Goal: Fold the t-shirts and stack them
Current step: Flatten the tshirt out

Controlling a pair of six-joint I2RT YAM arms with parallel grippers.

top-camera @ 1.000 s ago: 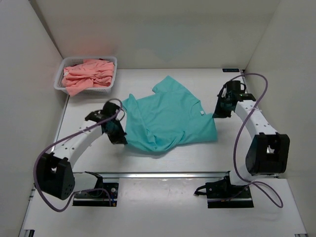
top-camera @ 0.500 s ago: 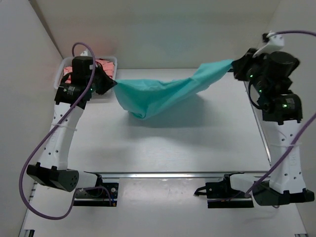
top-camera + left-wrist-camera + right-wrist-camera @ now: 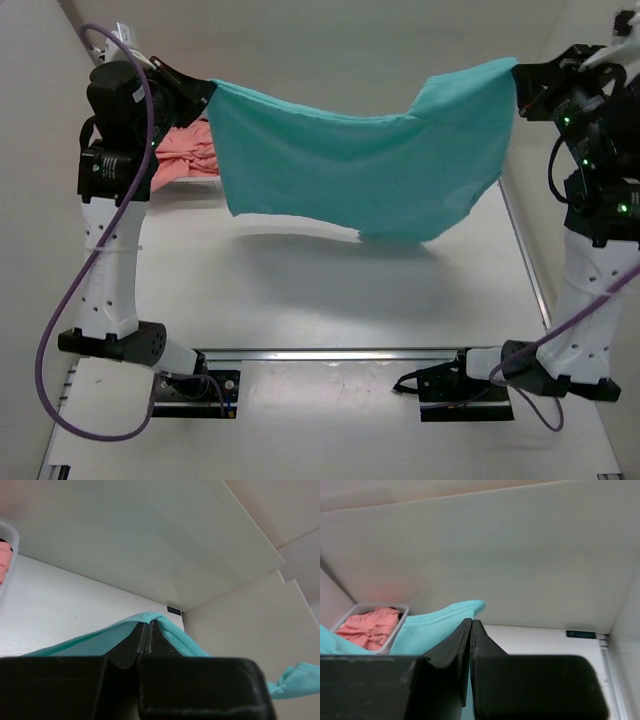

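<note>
The cloth hangs high, so the robot's left gripper will next go down and pull back to lay the t-shirt out on the empty tabletop below it.
The teal-green t-shirt hangs stretched in the air between both arms, high above the table. My left gripper is shut on its left edge; in the left wrist view the cloth drapes over the closed gripper. My right gripper is shut on its right edge; in the right wrist view the teal cloth shows beside the closed gripper. Salmon-pink t-shirts lie in the basket at the back left, partly hidden by the left arm.
The white mesh basket stands at the table's back left corner. White walls close in the table on the left, back and right. A metal rail runs along the near edge by the arm bases.
Both arms have risen from the table, lifting the teal t-shirt off the surface and spreading it wide in the air between them.
</note>
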